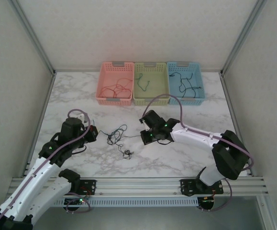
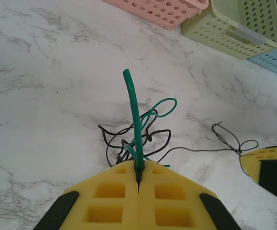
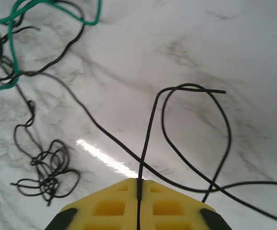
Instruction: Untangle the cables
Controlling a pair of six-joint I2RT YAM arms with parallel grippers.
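The trailing wire comes away from the tangle to open marble in front of the blue basket next, pulled and released there by my right gripper.
The cables (image 1: 116, 135) lie as a loose tangle of thin black and green wires on the marble table between my two grippers. My left gripper (image 2: 138, 175) is shut on a green cable (image 2: 134, 115), which sticks up out of its yellow pads, with black loops (image 2: 128, 136) just beyond. In the top view this gripper (image 1: 94, 134) sits at the tangle's left end. My right gripper (image 3: 138, 184) is shut on a black cable (image 3: 150, 124) that runs up and bends right to a free end. It sits (image 1: 145, 138) at the tangle's right end. A small black knot (image 3: 49, 175) lies to the left.
Three baskets stand in a row at the back: pink (image 1: 114, 100) with red wires, green (image 1: 150, 101) with a dark wire, blue (image 1: 192, 100) with black wires. White walls and metal posts close in the table on three sides.
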